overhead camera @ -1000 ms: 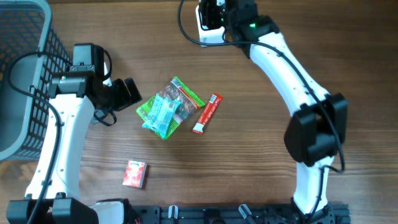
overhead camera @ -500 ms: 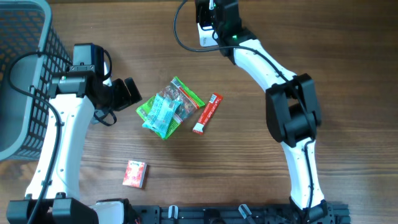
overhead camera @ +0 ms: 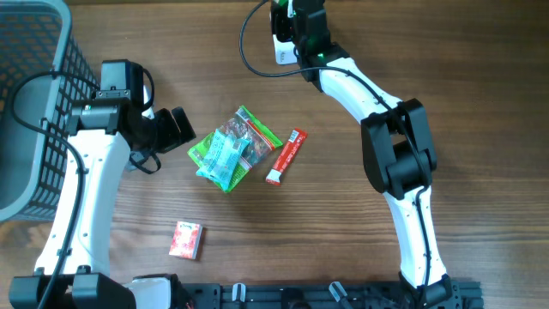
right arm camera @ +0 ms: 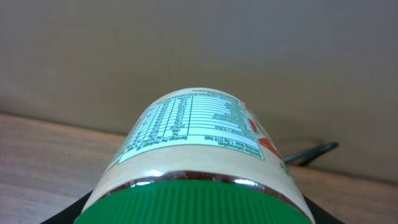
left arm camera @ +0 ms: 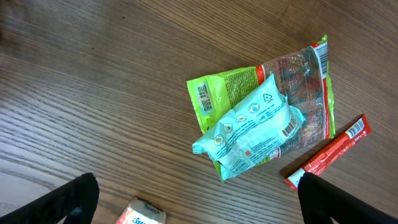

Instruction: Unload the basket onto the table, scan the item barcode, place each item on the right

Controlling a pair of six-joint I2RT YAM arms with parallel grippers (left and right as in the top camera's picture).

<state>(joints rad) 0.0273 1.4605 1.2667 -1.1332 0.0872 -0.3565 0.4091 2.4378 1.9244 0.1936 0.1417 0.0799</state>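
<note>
I need to swing my right gripper back and tip it down onto the bare tabletop, to its right in the overhead view, and let go of the jar [right arm camera: 199,134].
My right gripper [right arm camera: 199,214] is shut on a jar [right arm camera: 199,134] with a green ribbed lid [right arm camera: 196,202] and a beige label printed with a nutrition table. The jar fills the right wrist view, pointing at a plain wall. In the overhead view the right gripper [overhead camera: 300,21] is at the table's far edge. My left gripper [overhead camera: 177,127] stands open and empty, just left of a pile of packets. In the left wrist view its fingertips [left arm camera: 78,196] frame a teal packet [left arm camera: 252,127] lying on a green packet [left arm camera: 292,81], both with barcodes showing.
A red stick pack [overhead camera: 286,156] lies right of the pile. A small red box [overhead camera: 186,239] sits near the front edge. A grey mesh basket [overhead camera: 34,103] stands at the far left. A black cable [overhead camera: 249,43] loops by the right gripper.
The right arm's elbow has swung left and its links have folded closer, while its gripper stays at the far edge with the jar. The left arm has not moved.
</note>
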